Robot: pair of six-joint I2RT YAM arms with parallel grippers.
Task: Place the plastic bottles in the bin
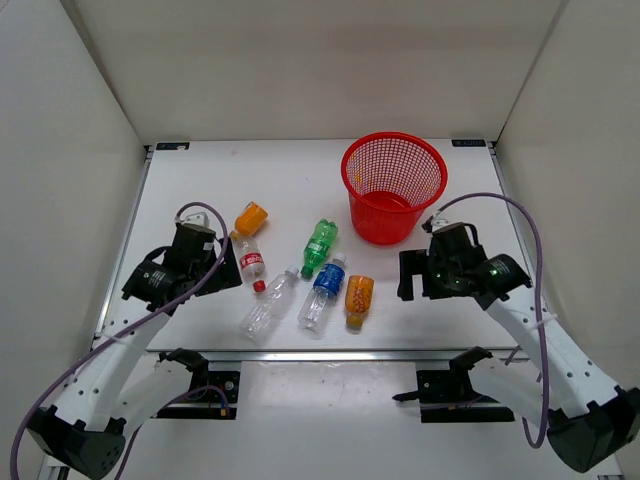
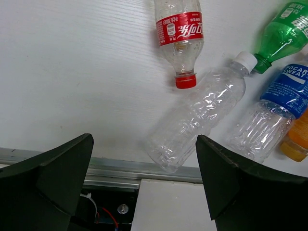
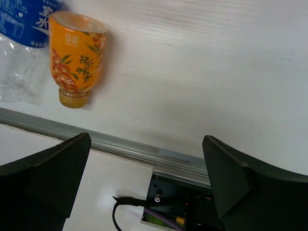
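Observation:
The robot will next move its right gripper across and down onto the second orange bottle's body point(image 1: 360, 296) point(image 3: 77, 55), because it lies below the fingers and to their left in the top view.
The red mesh bin point(image 1: 385, 226) stands upright at the back right of the table. Six plastic bottles lie on their sides left of it: an orange one point(image 1: 250, 218), a red-labelled clear one point(image 1: 250, 263), a plain clear one point(image 1: 268, 303), a green one point(image 1: 320, 246), a blue-labelled one point(image 1: 323, 291) and a second orange one point(image 1: 358, 299). My left gripper point(image 1: 222, 266) hovers open just left of the red-labelled bottle point(image 2: 180, 33), with the plain clear bottle point(image 2: 199, 113) ahead of its fingers. Right of the second orange bottle point(image 3: 77, 55), my right gripper point(image 1: 408, 276) is open and empty.
A metal rail point(image 2: 120, 166) runs along the table's near edge, with the arm mounts point(image 1: 445, 385) below it. White enclosure walls close in the left, right and back sides. Cables point(image 1: 530, 230) loop over both arms.

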